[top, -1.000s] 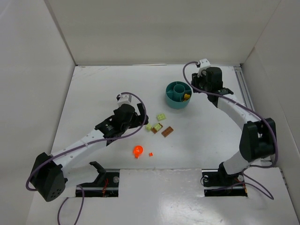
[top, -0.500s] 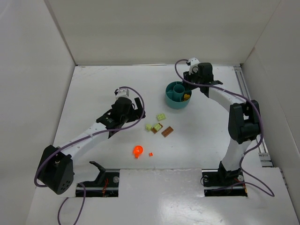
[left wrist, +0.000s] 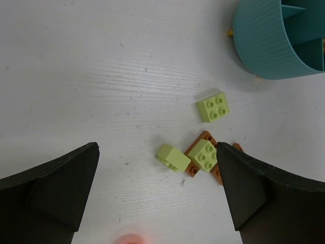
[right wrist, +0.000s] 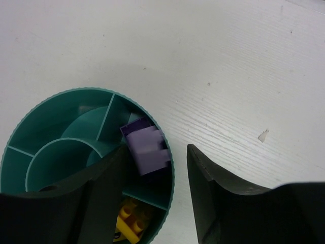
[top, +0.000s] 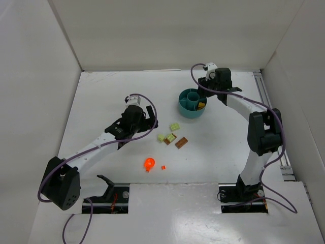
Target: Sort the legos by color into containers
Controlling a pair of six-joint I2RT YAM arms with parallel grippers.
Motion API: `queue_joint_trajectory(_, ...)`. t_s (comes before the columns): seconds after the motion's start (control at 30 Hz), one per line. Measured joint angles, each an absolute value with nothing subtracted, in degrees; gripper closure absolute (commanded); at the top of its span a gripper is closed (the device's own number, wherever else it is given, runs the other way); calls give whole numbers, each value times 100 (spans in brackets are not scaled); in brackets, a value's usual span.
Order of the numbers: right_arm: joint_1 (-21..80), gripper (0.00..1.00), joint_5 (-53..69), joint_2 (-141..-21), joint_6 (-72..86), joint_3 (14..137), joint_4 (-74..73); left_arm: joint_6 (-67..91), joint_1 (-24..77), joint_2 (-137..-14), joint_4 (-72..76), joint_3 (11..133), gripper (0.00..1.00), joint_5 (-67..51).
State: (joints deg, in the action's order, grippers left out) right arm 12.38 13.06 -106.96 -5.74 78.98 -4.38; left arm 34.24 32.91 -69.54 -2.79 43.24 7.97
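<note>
The tipped yellow-green brick (top: 161,138) (left wrist: 172,157) is off the brown plate, with bare table along one side. My left gripper should move down and back onto it.
The teal tub (top: 192,103) stands at the back right; it also shows in the right wrist view (right wrist: 45,117) and the left wrist view (left wrist: 274,46). My right gripper (top: 204,93) (right wrist: 156,150) is open, its jaws straddling the tub's far rim. A purple brick (right wrist: 147,147) lies in a wedge section between them, and a yellow brick (right wrist: 129,222) lies in the neighbouring wedge. My left gripper (top: 152,123) (left wrist: 156,147) is open and empty above the table. Before it lie a yellow-green brick (left wrist: 213,107), a tipped yellow-green brick (left wrist: 172,157) and a yellow-green brick on a brown plate (left wrist: 203,155).
A second brown plate (top: 181,143) lies right of the cluster. A roundish orange piece (top: 149,163) and a tiny orange-red brick (top: 163,167) lie nearer the arm bases. White walls close in the table on the left, back and right.
My right arm swung left from beside the tub to over its far rim. My left gripper drew back a little to the left. The loose bricks have not moved.
</note>
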Motion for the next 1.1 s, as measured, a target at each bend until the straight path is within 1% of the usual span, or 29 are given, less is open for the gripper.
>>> queue_joint_trajectory(0.07, 1234, 42, 1310, -10696, -556, 7894, -440, 3422, 3291, -6954, -279, 4324, 0, 797)
queue_joint_trajectory(0.37, 1234, 42, 1317, -10484, -515, 7787, -445, 3395, 3291, -6936, -281, 4324, 0, 742)
queue_joint_trajectory(0.43, 1234, 41, 1313, -10311, -510, 7717, -458, 3389, 3291, -6912, -283, 4324, 0, 714)
queue_joint_trajectory(0.5, 1234, 37, 1280, -10068, -515, 7618, -458, 3389, 3291, -6882, -287, 4322, 0, 679)
queue_joint_trajectory(0.53, 1234, 37, 1245, -9920, -515, 7568, -475, 3391, 3291, -6871, -283, 4322, 0, 659)
queue_joint_trajectory(0.6, 1225, 33, 1170, -9559, -541, 7430, -462, 3395, 3291, -6860, -279, 4311, 0, 607)
queue_joint_trajectory(0.7, 1205, 31, 1028, -8912, -578, 7107, -449, 3411, 3291, -6836, -276, 4239, 0, 499)
queue_joint_trajectory(0.77, 1201, 30, 928, -8434, -582, 6799, -449, 3437, 3291, -6799, -285, 4143, 0, 458)
queue_joint_trajectory(0.8, 1199, 30, 873, -8182, -580, 6624, -460, 3465, 3291, -6781, -281, 4080, 3, 445)
queue_joint_trajectory(0.83, 1199, 30, 825, -7953, -576, 6445, -447, 3487, 3293, -6766, -296, 4025, 3, 434)
queue_joint_trajectory(0.87, 1201, 30, 757, -7693, -574, 6222, -454, 3522, 3295, -6761, -316, 3983, 5, 432)
queue_joint_trajectory(0.97, 1275, 30, 510, -6967, -532, 5529, -528, 3697, 3354, -6779, -379, 3957, 8, 460)
queue_joint_trajectory(1.03, 1398, 29, 309, -6525, -495, 5137, -779, 3850, 3454, -6858, -388, 3964, 8, 495)
queue_joint_trajectory(1.1, 1525, 29, 91, -6152, -464, 4849, -1066, 4023, 3599, -7076, -447, 4032, 13, 528)
